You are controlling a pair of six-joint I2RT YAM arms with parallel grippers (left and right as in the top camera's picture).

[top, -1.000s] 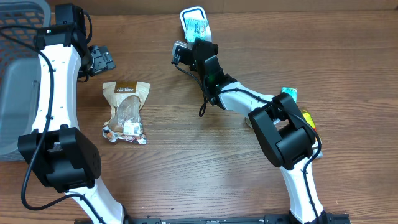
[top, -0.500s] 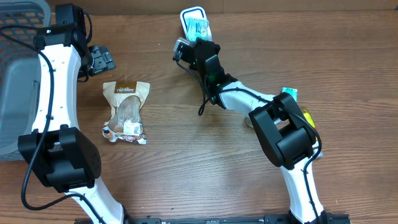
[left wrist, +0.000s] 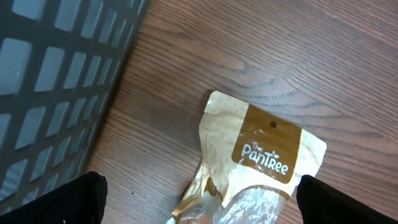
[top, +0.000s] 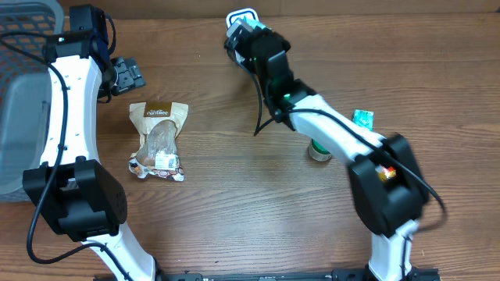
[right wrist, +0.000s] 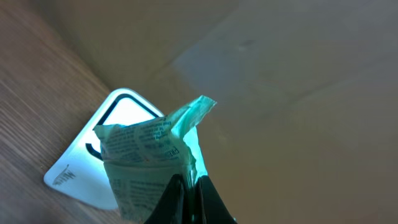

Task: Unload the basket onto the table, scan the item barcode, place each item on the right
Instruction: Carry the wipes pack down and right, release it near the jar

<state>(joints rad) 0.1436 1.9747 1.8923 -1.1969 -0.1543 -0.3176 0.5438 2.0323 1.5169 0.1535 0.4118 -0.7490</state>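
The right gripper pulls the packet back, lowers it and lets go next, since the tub that the packet should go beside lies back from the gripper and below it.
My right gripper (right wrist: 186,185) is shut on a crumpled teal packet (right wrist: 152,155) with printed text. It holds the packet upright just over the white barcode scanner (right wrist: 84,171), which lies at the table's far edge. In the overhead view the right gripper (top: 244,33) covers most of that scanner (top: 244,14), and part of the packet shows beyond it. My left gripper (top: 125,74) hangs open at the far left, nothing between its fingers. A brown-and-gold Pantree pouch (left wrist: 261,155) lies flat below it, also seen on the table as the pouch (top: 158,136).
A grey mesh basket (top: 19,109) stands at the left edge, close beside the left arm; its wall (left wrist: 56,81) fills the left wrist view's left side. Another teal packet (top: 362,119) and a small round tub (top: 319,149) lie right of centre.
The right arm has swung its wrist up and back, carrying the teal packet up off the scanner. The left arm and pouch have not moved.
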